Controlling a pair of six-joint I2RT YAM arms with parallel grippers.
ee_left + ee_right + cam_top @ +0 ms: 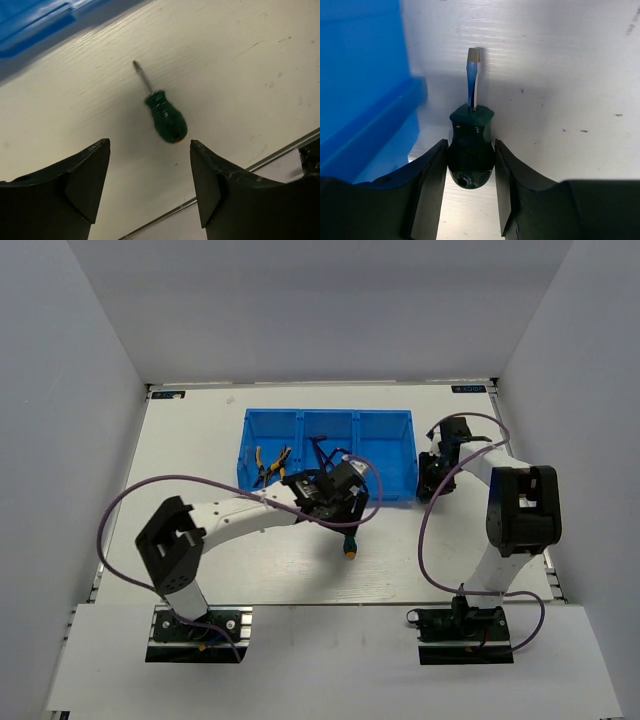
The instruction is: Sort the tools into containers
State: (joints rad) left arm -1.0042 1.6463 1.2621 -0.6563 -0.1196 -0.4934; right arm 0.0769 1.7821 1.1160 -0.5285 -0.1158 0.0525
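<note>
My right gripper needs to lift and move outward, then cross the bin's side, to the empty section nearest the held tool (387, 454).
The blue three-compartment bin (385, 445) stands at the table's back middle. Yellow-handled pliers (270, 465) lie in its left compartment. Thin dark hex keys (320, 445) show in the middle compartment, partly hidden by my left arm. The green-and-orange screwdriver (349, 545) lies on the table in front of the bin; in the left wrist view (166, 119) it lies just beyond my open, empty left gripper (148, 142), which is also seen from above (340, 508). My right gripper (470, 142) is shut on the small dark green tool (471, 150), right of the bin (360, 75), low over the table (430, 485).
The held tool's flat blade (473, 80) points away from the gripper beside the bin's right wall. White walls enclose the table on three sides. A purple cable (430, 540) loops by the right arm. The table's front edge (280, 152) runs near the left gripper.
</note>
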